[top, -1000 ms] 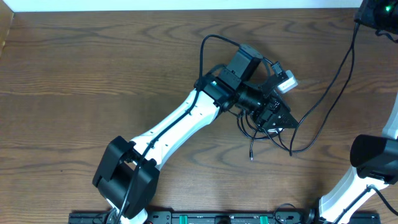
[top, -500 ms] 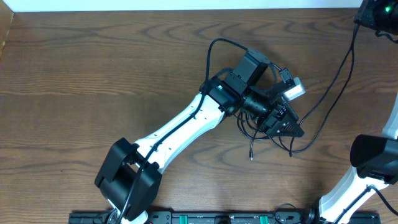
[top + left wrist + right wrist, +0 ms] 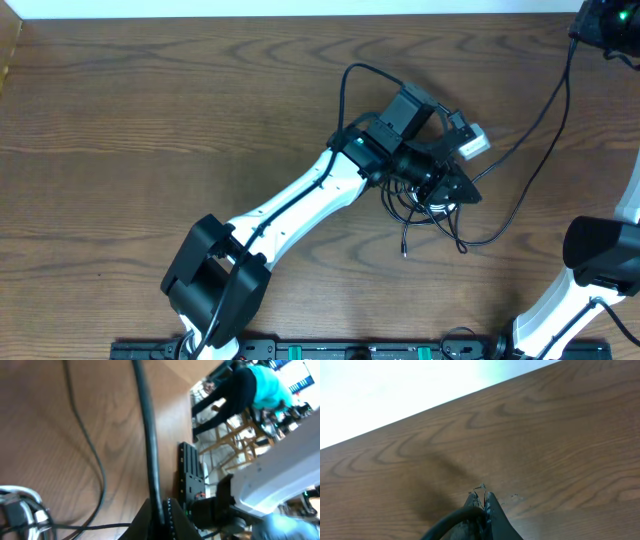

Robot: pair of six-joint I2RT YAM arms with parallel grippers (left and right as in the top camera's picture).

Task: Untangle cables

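My right gripper holds the black cable (image 3: 545, 150) and will next go left in the overhead view, over the bare far wood, and release it, as my left gripper holds it.
The long black cable (image 3: 545, 150) runs from the far right corner down to a tangle (image 3: 425, 212) of loops in the middle right of the table. My left gripper (image 3: 458, 192) is over that tangle. In the left wrist view its jaws (image 3: 161, 510) are shut on the black cable (image 3: 149, 450), which stretches away taut. Loops of the white cable (image 3: 22, 507) lie at the lower left of that view. My right gripper (image 3: 603, 20) is at the far right corner, and its jaws (image 3: 481, 497) are shut on the black cable (image 3: 452, 521) above the wood.
The right arm's base (image 3: 600, 260) stands at the front right. A black mounting rail (image 3: 330, 351) lines the front edge. The left arm (image 3: 300, 200) slants across the table's middle. The table's back edge (image 3: 300, 16) is at the top. A free plug end (image 3: 404, 250) lies below the tangle.
The left gripper's jaws, spread half a second ago, have shut on the black cable. The left arm has moved slightly right. The cable's slack loop has pulled in to the left.
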